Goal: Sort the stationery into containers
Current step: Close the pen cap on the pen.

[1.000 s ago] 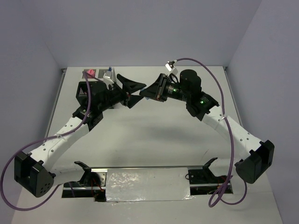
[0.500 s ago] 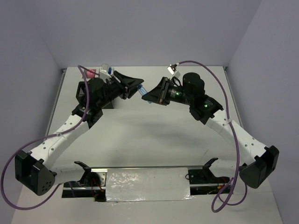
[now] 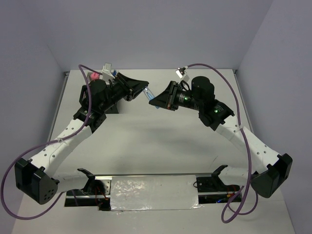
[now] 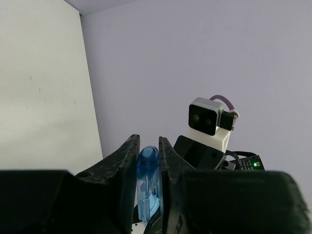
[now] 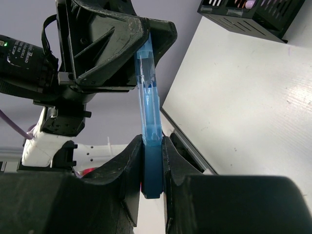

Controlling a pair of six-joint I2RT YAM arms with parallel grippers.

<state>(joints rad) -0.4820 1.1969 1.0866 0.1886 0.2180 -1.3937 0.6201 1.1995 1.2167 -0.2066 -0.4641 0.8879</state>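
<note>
The left gripper takes the marker (image 3: pixel 151 95) to the left in the top view next, down over the black organizer (image 3: pixel 113 107), and releases it. That organizer already holds stationery.
A blue marker (image 3: pixel 151 95) hangs in the air above the back of the table, bridging both grippers. My right gripper (image 3: pixel 156 101) is shut on its opaque dark-blue body (image 5: pixel 151 165). The clear blue cap end (image 4: pixel 148 178) sits between the fingers of my left gripper (image 4: pixel 147 142), and both jaws press against its sides. In the right wrist view the marker (image 5: pixel 147 92) runs straight up from my right gripper (image 5: pixel 152 141) into the left one. The black organizer (image 5: pixel 243 17) stands at the table's back left, mostly hidden by the left arm in the top view, with a pink cap (image 3: pixel 90 76) showing behind it.
The white table (image 3: pixel 146 141) lies below both raised arms. A metal rail with a foil-covered patch (image 3: pixel 153 192) runs along the near edge between the arm bases. Grey walls close in the back and sides. The right wrist camera (image 4: pixel 207 117) faces my left gripper.
My left gripper has closed from wide open onto the marker's cap. The left arm has drifted slightly left and back, the right slightly right and toward the near edge, while the right kept its hold.
</note>
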